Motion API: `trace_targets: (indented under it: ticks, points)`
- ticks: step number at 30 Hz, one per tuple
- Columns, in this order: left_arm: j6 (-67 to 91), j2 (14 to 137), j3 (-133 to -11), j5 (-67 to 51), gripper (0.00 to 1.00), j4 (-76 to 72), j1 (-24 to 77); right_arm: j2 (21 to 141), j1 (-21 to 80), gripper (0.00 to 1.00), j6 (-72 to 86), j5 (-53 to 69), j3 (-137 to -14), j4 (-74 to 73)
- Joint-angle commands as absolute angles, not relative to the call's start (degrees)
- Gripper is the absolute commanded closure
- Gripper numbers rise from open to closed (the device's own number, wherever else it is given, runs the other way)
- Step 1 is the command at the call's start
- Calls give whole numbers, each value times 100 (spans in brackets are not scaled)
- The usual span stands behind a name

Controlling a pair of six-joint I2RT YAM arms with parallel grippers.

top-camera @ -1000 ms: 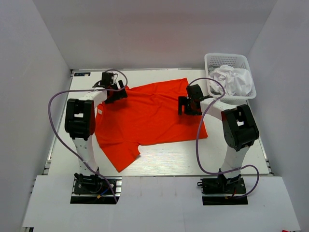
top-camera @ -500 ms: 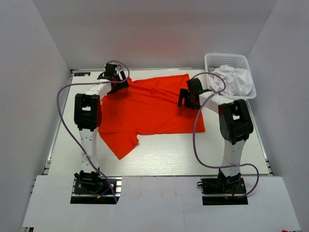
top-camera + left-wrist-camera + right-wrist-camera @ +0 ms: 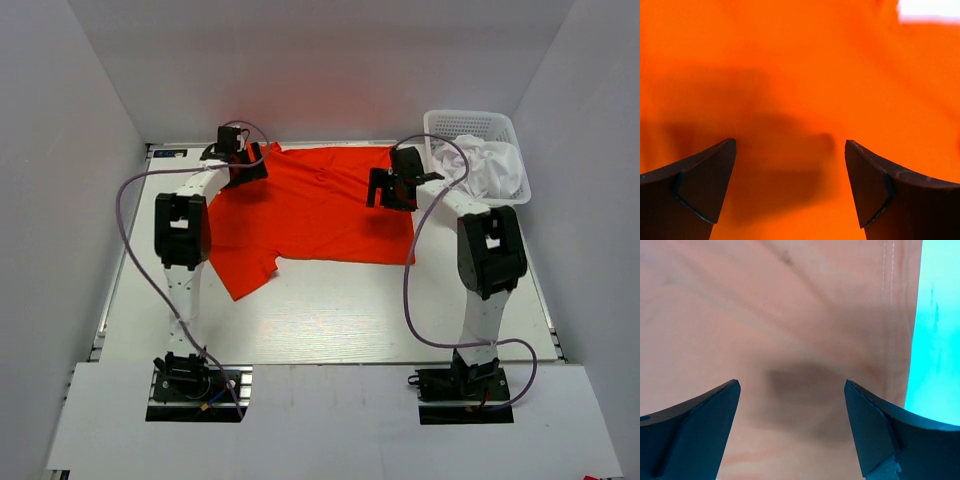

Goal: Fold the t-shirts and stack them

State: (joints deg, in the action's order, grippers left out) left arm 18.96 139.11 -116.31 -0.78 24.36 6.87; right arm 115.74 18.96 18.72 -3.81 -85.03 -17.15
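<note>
The t-shirt's near sleeve still sticks out. Next, my left gripper draws back and down onto the near sleeve's outer corner (image 3: pixel 236 296), toward the base from it.
The orange-red t-shirt (image 3: pixel 310 205) lies spread flat on the far half of the white table (image 3: pixel 330 310), one sleeve pointing to the near left. My left gripper (image 3: pixel 245 168) is open over its far left corner; the left wrist view shows the fingers (image 3: pixel 700 185) wide apart over orange cloth (image 3: pixel 790 75). My right gripper (image 3: pixel 388 192) is open over the shirt's far right part; its wrist view shows the cloth (image 3: pixel 790 315) between the spread jaws, beside the shirt's hemmed edge. The white t-shirt (image 3: pixel 490 168) lies crumpled in the basket.
The white plastic lattice basket (image 3: pixel 470 125) stands at the far right corner, just right of my right arm. Grey walls close in the table on the left, far and right sides. Bare table shows beyond the shirt's hem in the right wrist view (image 3: pixel 935 340).
Both arms have reached farther from the bases. The orange-red shirt has slid with them toward the far edge of the table and lies flatter.
</note>
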Motion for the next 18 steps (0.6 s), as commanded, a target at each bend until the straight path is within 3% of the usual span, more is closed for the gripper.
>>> trace_targets:
  ticks: [1, 8, 13, 18]
  points:
    - [2082, 12132, -10717, 184, 1, 2496, 677, 10636, 1969, 10, 1845, -114, -8052, -1442]
    - [3637, 8819, -6460, 325, 1, 2777, 791, 9055, 2013, 10, 2609, -385, -5855, -993]
    - [4463, 6973, -4678, 650, 1, 3673, 993, 8203, 1995, 10, 3032, -642, -5012, -1345]
    - [4685, 5653, -3210, -78, 4, 3474, 1055, 7683, 1977, 10, 3278, -825, -4544, -1256]
